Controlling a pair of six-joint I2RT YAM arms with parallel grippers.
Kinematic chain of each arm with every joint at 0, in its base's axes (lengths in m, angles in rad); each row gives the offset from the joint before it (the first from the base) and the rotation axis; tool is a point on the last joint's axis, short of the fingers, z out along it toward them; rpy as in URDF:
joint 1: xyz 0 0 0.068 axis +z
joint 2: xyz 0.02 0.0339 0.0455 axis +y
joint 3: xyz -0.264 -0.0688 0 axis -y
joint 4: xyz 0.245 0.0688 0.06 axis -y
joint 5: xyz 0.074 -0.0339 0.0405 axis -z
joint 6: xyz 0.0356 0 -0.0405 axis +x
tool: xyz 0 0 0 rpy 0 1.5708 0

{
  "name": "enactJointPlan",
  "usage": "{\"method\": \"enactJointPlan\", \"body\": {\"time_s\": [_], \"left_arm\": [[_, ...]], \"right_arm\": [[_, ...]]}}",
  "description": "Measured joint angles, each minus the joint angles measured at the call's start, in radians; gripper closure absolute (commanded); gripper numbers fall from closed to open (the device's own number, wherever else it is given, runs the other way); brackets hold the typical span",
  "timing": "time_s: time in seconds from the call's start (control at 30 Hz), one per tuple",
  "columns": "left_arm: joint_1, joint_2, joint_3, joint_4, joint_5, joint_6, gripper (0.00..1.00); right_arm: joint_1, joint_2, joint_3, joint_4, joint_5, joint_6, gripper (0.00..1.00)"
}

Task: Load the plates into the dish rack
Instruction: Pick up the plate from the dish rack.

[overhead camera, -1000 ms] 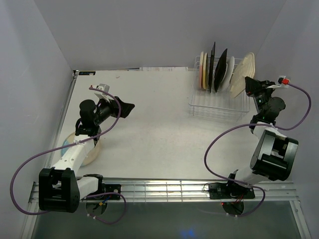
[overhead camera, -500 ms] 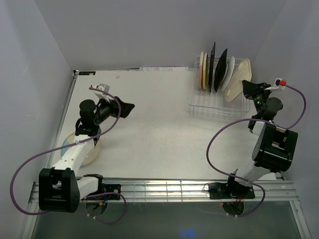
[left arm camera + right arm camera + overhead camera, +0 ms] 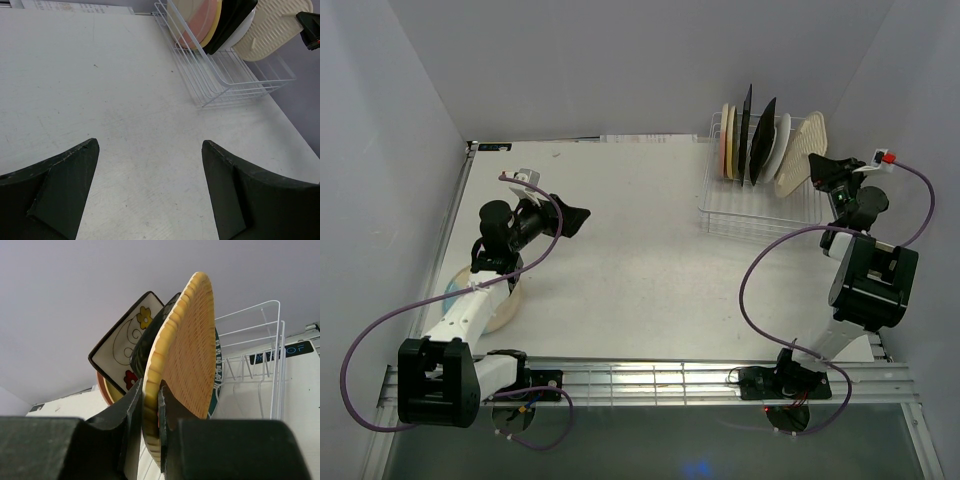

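The orange ribbed plate (image 3: 802,152) leans away from the green-rimmed plate, so it swings toward that neighbour and slightly outward with my right gripper next. Its held rim tips upright.
The white wire dish rack (image 3: 758,212) stands at the far right of the table. It holds the pink-cream and yellow-cream plates (image 3: 728,140), the two dark-edged floral square plates (image 3: 760,140) and the green-rimmed white plate (image 3: 781,142), all on edge. My right gripper (image 3: 823,170) is shut on the edge of the orange ribbed plate (image 3: 802,152), which is held on edge at the rack's right end, beside the green-rimmed plate. The right wrist view shows its fingers (image 3: 125,420) clamping the ribbed rim (image 3: 185,350). My left gripper (image 3: 575,217) is open and empty over the table. The blue-cream plate (image 3: 502,308) lies under my left arm.
The left wrist view shows the rack (image 3: 220,82) with the plates at the upper right and bare table between the open fingers (image 3: 65,185). Grey walls close in the table on the left, back and right. A metal rail (image 3: 650,378) runs along the near edge.
My right gripper has moved the orange ribbed plate left and down into the rack's right end, closer to the other plates. The left arm has not moved.
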Motion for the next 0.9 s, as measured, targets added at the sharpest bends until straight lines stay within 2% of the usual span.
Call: {"method": "enactJointPlan", "body": {"time_s": [0.57,0.9], "left_arm": [[0.000,-0.007,-0.001,0.000,0.010,0.000,0.05],[0.000,-0.011,-0.001,0.000,0.022,0.000,0.05]], "right_arm": [[-0.003,0.158,0.110,0.002,-0.015,-0.014,0.92],[0.005,0.184,0.144,0.001,-0.015,-0.043,0.92]]}}
